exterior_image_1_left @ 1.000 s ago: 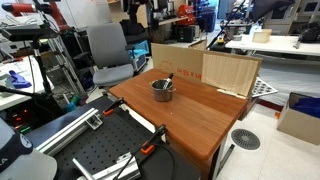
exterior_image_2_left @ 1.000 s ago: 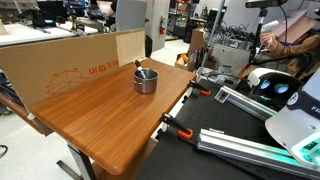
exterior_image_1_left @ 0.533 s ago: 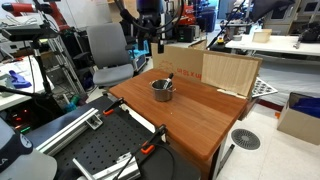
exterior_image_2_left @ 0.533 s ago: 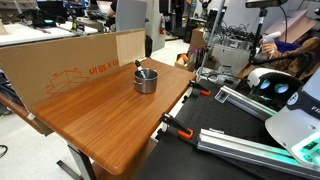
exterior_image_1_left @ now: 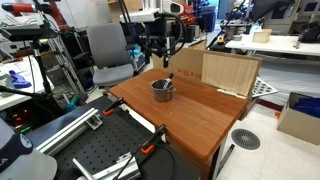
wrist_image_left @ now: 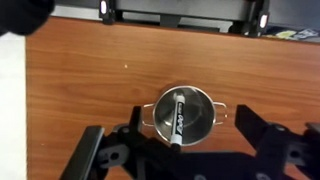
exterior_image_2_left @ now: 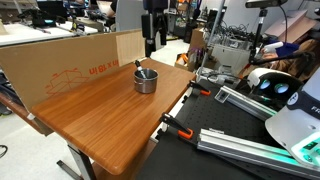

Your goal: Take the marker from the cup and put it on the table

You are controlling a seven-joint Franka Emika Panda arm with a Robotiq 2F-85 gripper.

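Note:
I will lower my open gripper and move it outward onto the marker's upper end (exterior_image_2_left: 138, 64), because that end sticks out of the cup (exterior_image_2_left: 146, 81) below my fingers and farther outward.
The shiny metal cup (exterior_image_1_left: 163, 91) stands on the reddish-brown wood table (exterior_image_1_left: 200, 122), near its back edge. The black and white marker (exterior_image_1_left: 168, 79) leans inside it with its top sticking out. Both also show in an exterior view: cup (exterior_image_2_left: 146, 81), marker (exterior_image_2_left: 139, 67), table (exterior_image_2_left: 100, 120). My gripper (exterior_image_1_left: 161, 47) hangs well above the cup, and it also shows in an exterior view (exterior_image_2_left: 153, 36). In the wrist view the open, empty gripper (wrist_image_left: 188, 112) frames the cup (wrist_image_left: 205, 108) and the marker (wrist_image_left: 176, 118) from above, over the table (wrist_image_left: 80, 70).
A cardboard box (exterior_image_1_left: 228, 70) stands behind the cup, and a long cardboard sheet (exterior_image_2_left: 70, 62) runs along the table's far edge. A black perforated plate (exterior_image_1_left: 105, 152) adjoins the table. Orange clamps (exterior_image_2_left: 170, 126) grip the plate's edge. An office chair (exterior_image_1_left: 105, 50) stands behind.
My gripper has come into both exterior views from above and moved over the cup, lowering somewhat. The cup and marker have not moved.

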